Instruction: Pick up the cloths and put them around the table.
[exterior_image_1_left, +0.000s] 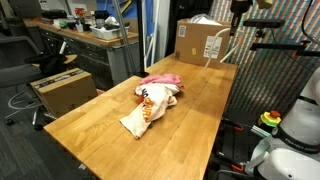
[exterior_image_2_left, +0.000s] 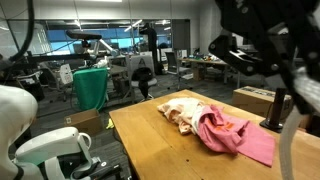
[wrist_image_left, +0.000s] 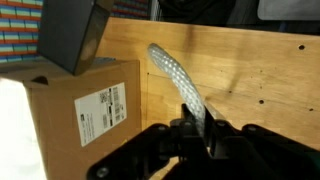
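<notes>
The white strip (wrist_image_left: 172, 72) needs to move mostly sideways next with my gripper, still held high, and then drop onto the wood beside the box.
A heap of cloths lies in the middle of the light wooden table (exterior_image_1_left: 200, 110). A pink cloth (exterior_image_1_left: 162, 79) (exterior_image_2_left: 238, 137) rests against a cream one with orange print (exterior_image_1_left: 146, 108) (exterior_image_2_left: 183, 110). My gripper (wrist_image_left: 195, 126) (exterior_image_1_left: 237, 8) is high over the table's far end, next to a cardboard box, well away from the heap. It is shut on a white braided cord (wrist_image_left: 172, 72) that hangs thin from the jaws (exterior_image_1_left: 221, 46) down toward the box.
A cardboard box (exterior_image_1_left: 203, 40) (wrist_image_left: 75, 112) (exterior_image_2_left: 262, 100) stands on the far end of the table. A cluttered darker workbench (exterior_image_1_left: 90, 40) and another cardboard box (exterior_image_1_left: 62, 88) on the floor lie beyond one long edge. Robot hardware (exterior_image_1_left: 290, 130) stands at the other side.
</notes>
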